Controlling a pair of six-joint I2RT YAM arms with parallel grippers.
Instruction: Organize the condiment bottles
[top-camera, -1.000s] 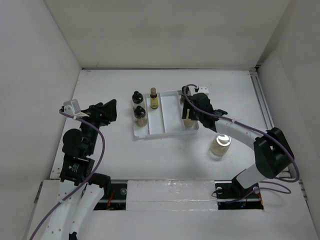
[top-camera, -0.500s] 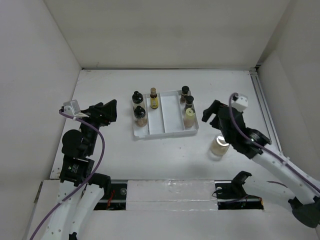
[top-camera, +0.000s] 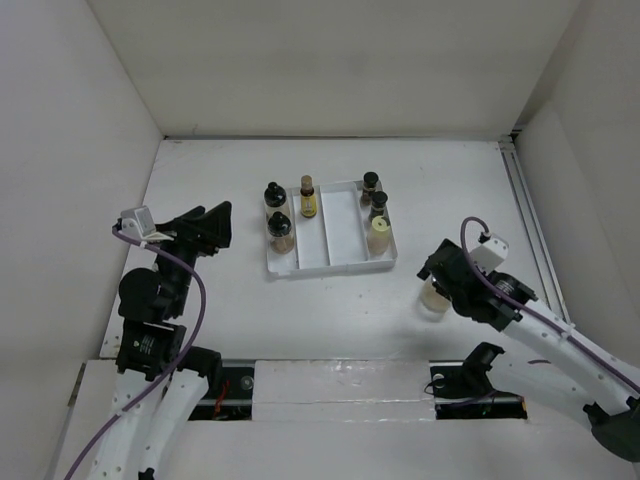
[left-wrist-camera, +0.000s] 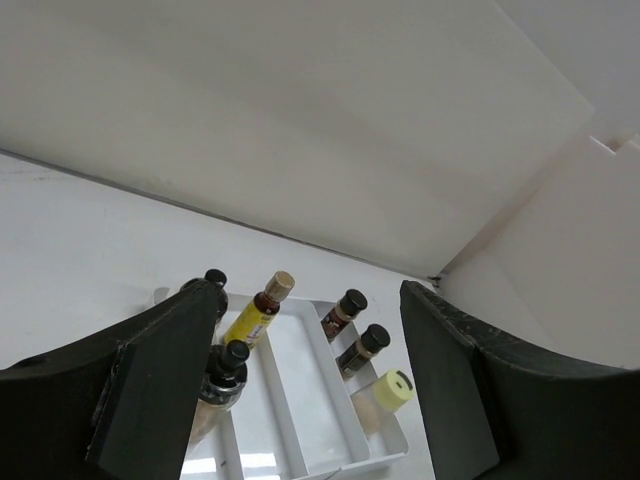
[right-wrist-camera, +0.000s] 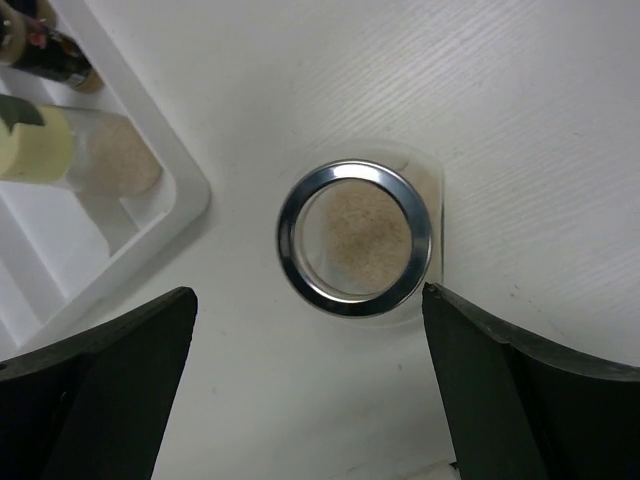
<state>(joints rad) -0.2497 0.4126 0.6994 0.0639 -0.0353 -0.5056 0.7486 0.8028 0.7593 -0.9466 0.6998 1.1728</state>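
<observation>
Next, my right gripper comes down around the lid's rim and closes, since the jar's silver lid (top-camera: 434, 294) (right-wrist-camera: 355, 239) sits below it, lined up between its open fingers.
The white tray (top-camera: 341, 236) holds a slim amber yellow-labelled bottle (top-camera: 308, 198), two small black-capped bottles (top-camera: 371, 183) (top-camera: 379, 203) and a cream-yellow bottle (top-camera: 379, 238). Two black-capped glass bottles (top-camera: 271, 195) (top-camera: 280, 229) stand at its left edge. The clear silver-lidded jar (top-camera: 432, 295) stands on the table right of the tray. My right gripper (top-camera: 447, 274) hovers open above the jar (right-wrist-camera: 355, 238), which sits between its fingers (right-wrist-camera: 120, 390) without contact. My left gripper (top-camera: 214, 224) is open and empty, left of the tray, facing the bottles (left-wrist-camera: 250, 318).
White walls enclose the table on three sides. A rail (top-camera: 527, 215) runs along the right edge. The tray's corner (right-wrist-camera: 185, 195) lies just left of the jar. The right one of the tray's two middle compartments (left-wrist-camera: 290, 385) holds nothing.
My right gripper left the tray's right compartment, where the cream-yellow bottle now stands, and moved to the front and right to above the silver-lidded jar. The left arm barely shifted.
</observation>
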